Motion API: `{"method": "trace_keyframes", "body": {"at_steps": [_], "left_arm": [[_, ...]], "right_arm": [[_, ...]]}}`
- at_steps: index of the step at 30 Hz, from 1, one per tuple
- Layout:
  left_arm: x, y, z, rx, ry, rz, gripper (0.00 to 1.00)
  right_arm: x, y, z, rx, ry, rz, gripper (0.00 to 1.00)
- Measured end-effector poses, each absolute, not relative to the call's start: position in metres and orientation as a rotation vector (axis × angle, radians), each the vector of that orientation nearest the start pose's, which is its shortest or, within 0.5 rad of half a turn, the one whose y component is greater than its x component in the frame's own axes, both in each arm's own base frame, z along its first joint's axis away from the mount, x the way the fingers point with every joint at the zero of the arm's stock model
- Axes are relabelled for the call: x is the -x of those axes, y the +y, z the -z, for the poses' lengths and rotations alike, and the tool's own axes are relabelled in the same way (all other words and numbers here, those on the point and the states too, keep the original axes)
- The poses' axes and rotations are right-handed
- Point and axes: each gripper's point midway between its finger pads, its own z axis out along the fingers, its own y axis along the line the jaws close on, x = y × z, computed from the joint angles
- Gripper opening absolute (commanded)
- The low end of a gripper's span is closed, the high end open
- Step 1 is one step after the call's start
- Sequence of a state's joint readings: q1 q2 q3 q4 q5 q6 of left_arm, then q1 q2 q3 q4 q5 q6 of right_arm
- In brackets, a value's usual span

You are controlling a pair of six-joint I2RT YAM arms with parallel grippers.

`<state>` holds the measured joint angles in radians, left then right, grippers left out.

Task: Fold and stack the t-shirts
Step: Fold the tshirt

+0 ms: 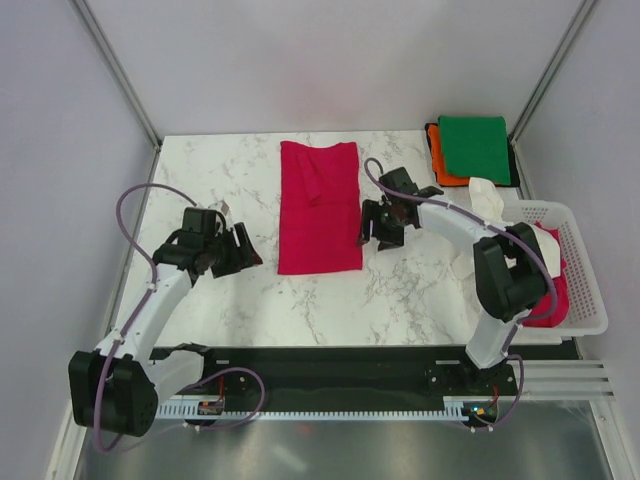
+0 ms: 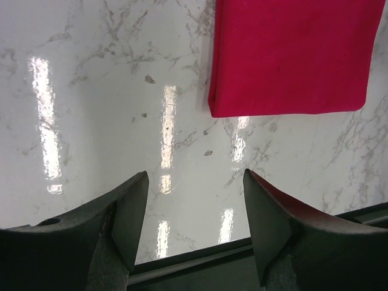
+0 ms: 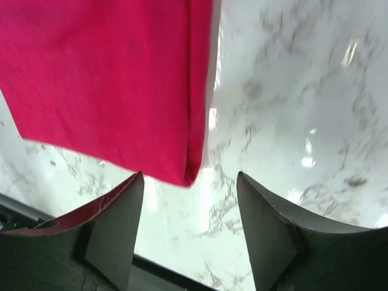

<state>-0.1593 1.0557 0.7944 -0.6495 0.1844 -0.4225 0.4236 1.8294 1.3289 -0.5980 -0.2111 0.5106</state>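
Note:
The layered edge of the folded t-shirt's near corner on the basket side lies below and back. My right gripper needs to move its open fingers down and back to either side of that edge.
A crimson-red t-shirt (image 1: 318, 206) lies folded into a long strip in the middle of the marble table; its near corners show in the wrist views (image 2: 291, 57) (image 3: 103, 79). My left gripper (image 1: 243, 250) hangs open to the left of the strip's near end, nothing between its fingers (image 2: 195, 182). My right gripper (image 1: 371, 229) stands open just right of the strip's right edge, also empty (image 3: 190, 182). A folded green t-shirt (image 1: 474, 148) lies on a folded orange t-shirt (image 1: 441, 166) at the back right. A white t-shirt (image 1: 488, 196) and more red cloth (image 1: 556, 290) lie in the basket.
The white slotted plastic basket (image 1: 588, 270) stands at the right edge of the table, beside my right arm. The table's dark front rail (image 1: 330, 365) runs between the arm bases. Grey walls enclose the table at the back and on both sides.

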Motion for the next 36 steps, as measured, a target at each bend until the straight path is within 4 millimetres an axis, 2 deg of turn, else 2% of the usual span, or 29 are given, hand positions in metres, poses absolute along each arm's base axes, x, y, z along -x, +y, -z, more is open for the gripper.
{"method": "trace_keyframes", "body": {"at_steps": [4, 9, 15, 18, 19, 21, 22, 25, 33, 36], "left_arm": [[-0.248, -0.104, -0.101, 0.297, 2.554, 0.568, 0.69], [-0.243, -0.117, -0.084, 0.33, 2.589, 0.64, 0.66], [-0.247, -0.124, -0.072, 0.369, 2.584, 0.674, 0.65], [-0.247, -0.126, -0.064, 0.385, 2.594, 0.686, 0.62], [-0.247, -0.127, -0.061, 0.392, 2.598, 0.69, 0.61], [-0.248, -0.13, -0.054, 0.405, 2.611, 0.7, 0.6], [-0.249, -0.131, -0.052, 0.41, 2.616, 0.702, 0.6], [-0.254, -0.136, -0.044, 0.422, 2.623, 0.712, 0.58], [-0.263, -0.154, -0.025, 0.444, 2.645, 0.753, 0.53], [-0.268, -0.16, -0.024, 0.439, 2.632, 0.772, 0.46]], "right_arm": [[-0.304, 0.219, -0.054, -0.083, 2.807, -0.642, 0.7], [-0.276, 0.232, -0.031, -0.077, 2.857, -0.709, 0.68], [-0.286, 0.246, -0.027, -0.07, 2.817, -0.788, 0.55], [-0.291, 0.247, -0.026, -0.061, 2.8, -0.795, 0.41], [-0.292, 0.247, -0.025, -0.056, 2.794, -0.794, 0.33], [-0.292, 0.246, -0.022, -0.046, 2.789, -0.782, 0.23], [-0.292, 0.245, -0.022, -0.042, 2.789, -0.779, 0.14], [-0.293, 0.245, -0.021, -0.033, 2.783, -0.776, 0.03], [-0.293, 0.245, -0.021, -0.014, 2.779, -0.774, 0.01], [-0.293, 0.245, -0.021, -0.006, 2.778, -0.774, 0.01]]}}
